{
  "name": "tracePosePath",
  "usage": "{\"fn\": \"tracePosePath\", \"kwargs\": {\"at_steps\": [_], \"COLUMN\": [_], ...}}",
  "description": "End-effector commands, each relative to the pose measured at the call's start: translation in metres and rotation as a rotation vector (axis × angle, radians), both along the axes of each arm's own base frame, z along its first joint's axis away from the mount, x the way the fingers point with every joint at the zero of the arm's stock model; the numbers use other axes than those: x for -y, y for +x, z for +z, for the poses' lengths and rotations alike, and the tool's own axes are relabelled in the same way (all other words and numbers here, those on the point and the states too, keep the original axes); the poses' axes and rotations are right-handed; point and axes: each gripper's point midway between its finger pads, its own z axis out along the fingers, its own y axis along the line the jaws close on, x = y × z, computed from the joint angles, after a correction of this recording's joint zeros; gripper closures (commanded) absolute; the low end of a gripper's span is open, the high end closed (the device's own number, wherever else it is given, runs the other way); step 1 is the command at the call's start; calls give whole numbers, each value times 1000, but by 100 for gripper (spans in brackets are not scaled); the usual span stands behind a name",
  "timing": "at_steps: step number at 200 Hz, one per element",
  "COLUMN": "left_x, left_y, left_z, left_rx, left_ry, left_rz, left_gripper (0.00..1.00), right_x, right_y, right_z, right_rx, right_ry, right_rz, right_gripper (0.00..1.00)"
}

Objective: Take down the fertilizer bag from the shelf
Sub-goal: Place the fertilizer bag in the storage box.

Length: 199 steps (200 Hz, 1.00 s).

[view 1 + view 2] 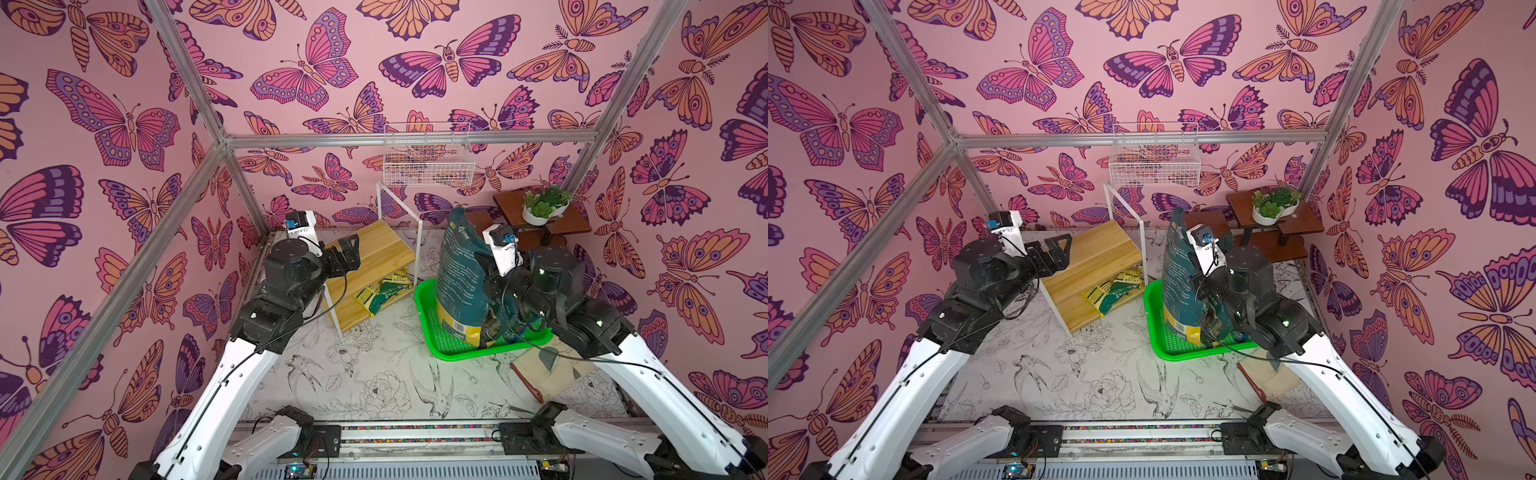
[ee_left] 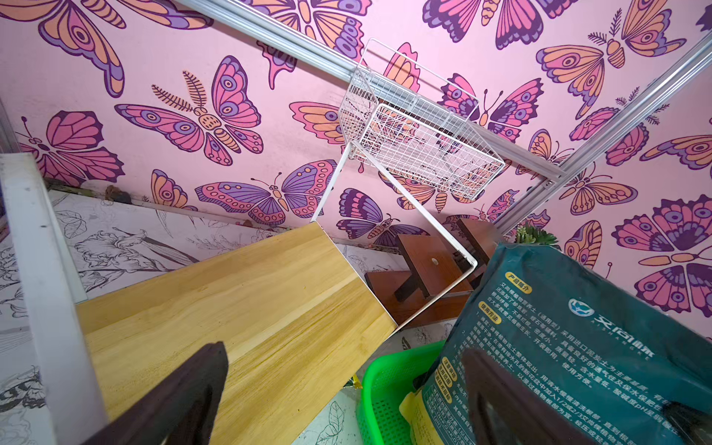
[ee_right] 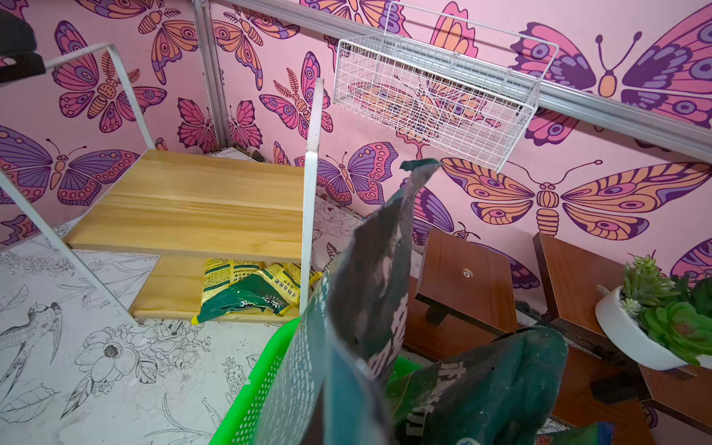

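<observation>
The bag's yellow bottom is inside the green tray's rim. The robot's right gripper should next go down to set the bag point(image 1: 459, 274) on the green tray's bottom, then let go of the bag's crumpled side.
The fertilizer bag point(image 1: 459, 274) point(image 1: 1177, 282), big and dark teal with a yellow foot, stands upright in a green tray point(image 1: 440, 349) right of the shelf point(image 1: 386, 245) point(image 3: 192, 208). My right gripper point(image 1: 494, 291) is shut on the bag's crumpled right side; its fingers are hidden by the bag point(image 3: 366, 308) in the right wrist view. My left gripper point(image 1: 347, 253) point(image 2: 343, 354) hangs open over the left part of the shelf's bare top board point(image 2: 231, 300), holding nothing. A small yellow-green pouch point(image 1: 384, 291) point(image 3: 246, 289) lies on the lower board.
A white wire basket point(image 1: 428, 158) hangs on the back rail above the shelf. A dark brown plant stand point(image 1: 561, 224) with a white pot of succulents point(image 1: 542, 205) fills the back right corner. A tan flat object with a red edge point(image 1: 540, 374) lies front right.
</observation>
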Motion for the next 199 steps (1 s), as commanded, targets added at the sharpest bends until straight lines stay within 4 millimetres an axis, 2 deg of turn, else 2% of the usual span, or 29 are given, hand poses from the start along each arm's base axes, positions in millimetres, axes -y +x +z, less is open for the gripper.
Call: {"fn": "tracePosePath", "kwargs": {"at_steps": [1,43,77,138,176,199], "left_x": [0,-1,-3,-4,-3,-2], "left_y": [-3,-5,-7,-7,-6,-6], "left_z": [-5,-5,-6,-9,-11,-12], "left_rx": [-3,0,1,-4,-8,-12], "left_ry": [7,5,8,13,8,5], "left_rz": [-3,2,6,11,10,9], "left_gripper": [0,0,0,0,0,0], "right_x": [8,-5,-11,-13,-15,-15], "right_y": [1,17,25,11,1,-5], "right_z": [77,58,33,0,-29,-36], "right_rx": [213,210,212,151,56,22], "right_ry": [192,163,161,188,215,254], "right_rz": [-39,-35,-38,17,44,56], "right_gripper": [100,100,100,100,100,100]}}
